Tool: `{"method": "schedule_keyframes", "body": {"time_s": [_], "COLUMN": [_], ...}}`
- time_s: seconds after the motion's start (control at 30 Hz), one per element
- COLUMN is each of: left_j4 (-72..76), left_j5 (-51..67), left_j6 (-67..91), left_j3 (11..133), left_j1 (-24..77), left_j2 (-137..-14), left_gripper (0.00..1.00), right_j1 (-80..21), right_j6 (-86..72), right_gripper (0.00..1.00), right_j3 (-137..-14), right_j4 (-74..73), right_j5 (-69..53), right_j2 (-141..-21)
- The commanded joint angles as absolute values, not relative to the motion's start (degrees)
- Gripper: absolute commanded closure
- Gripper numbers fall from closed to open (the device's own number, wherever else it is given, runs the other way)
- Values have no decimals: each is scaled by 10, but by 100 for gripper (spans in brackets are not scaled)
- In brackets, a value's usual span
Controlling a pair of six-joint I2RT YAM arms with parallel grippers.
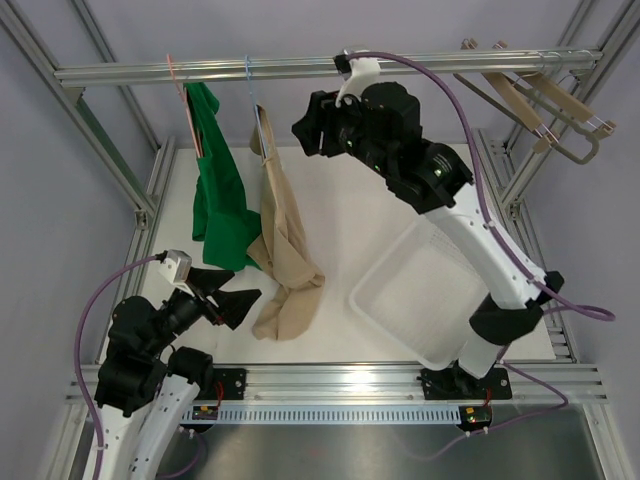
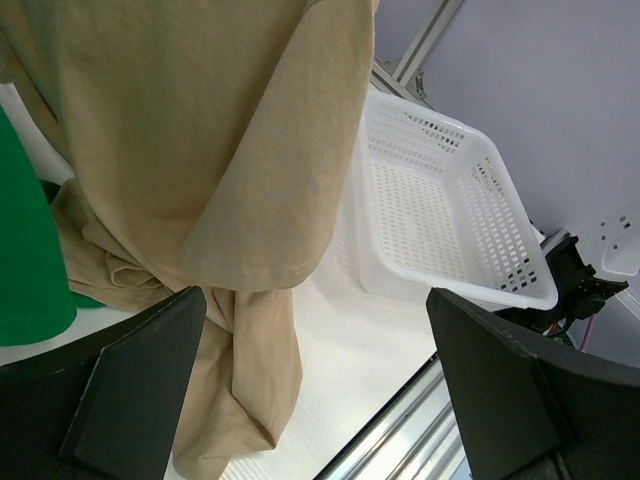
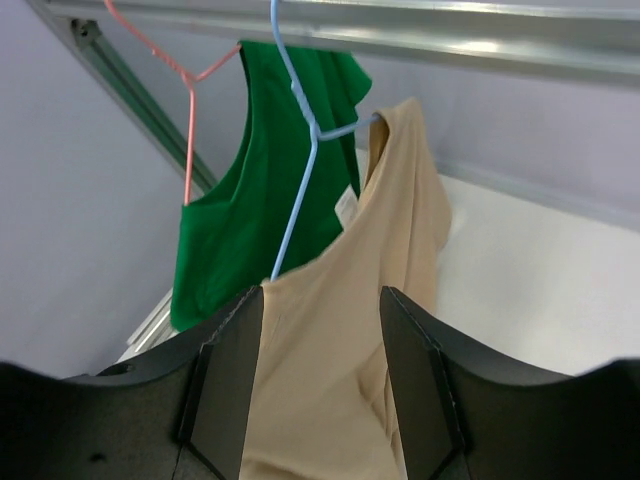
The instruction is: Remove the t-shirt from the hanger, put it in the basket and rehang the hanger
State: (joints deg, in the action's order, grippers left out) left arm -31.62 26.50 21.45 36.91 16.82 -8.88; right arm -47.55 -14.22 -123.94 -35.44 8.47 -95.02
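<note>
The robot will raise its left gripper and move it outward onto the wire of the blue hanger's near arm just below the twist, since that arm is bare above the shirt's neck.
A beige t-shirt hangs on a blue hanger from the top rail, and its lower end is heaped on the table. In the right wrist view the blue hanger runs into the beige t-shirt's neck. My right gripper is up by the rail, just right of the shirt's shoulder. The right gripper is open and the cloth shows beyond its gap. My left gripper is low and stands open beside the heaped hem. In its own view the left gripper holds nothing and the beige t-shirt hangs ahead.
A green t-shirt on a pink hanger hangs left of the beige one. A white perforated basket sits right of centre on the table. Bare wooden hangers hang at the back right. Frame posts ring the table.
</note>
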Motion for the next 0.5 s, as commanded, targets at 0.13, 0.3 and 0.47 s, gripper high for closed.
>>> {"method": "schedule_keyframes", "body": {"time_s": [0.13, 0.3, 0.47], "left_j4": [-297, -284, -215], "left_j5": [277, 235, 197], "left_j6": [223, 256, 307], "left_j3": [363, 392, 500], "left_j1": [168, 169, 168], "left_j2": [-96, -131, -255], "left_gripper": [1, 1, 9], "right_j1": [-502, -521, -541], "right_j6": [-76, -77, -85], "right_gripper": [41, 42, 45], "right_j3": [-1452, -1367, -1212], "right_j4": [-428, -384, -313], "right_j5": [134, 141, 136], "right_j2": [-1088, -1046, -922]}}
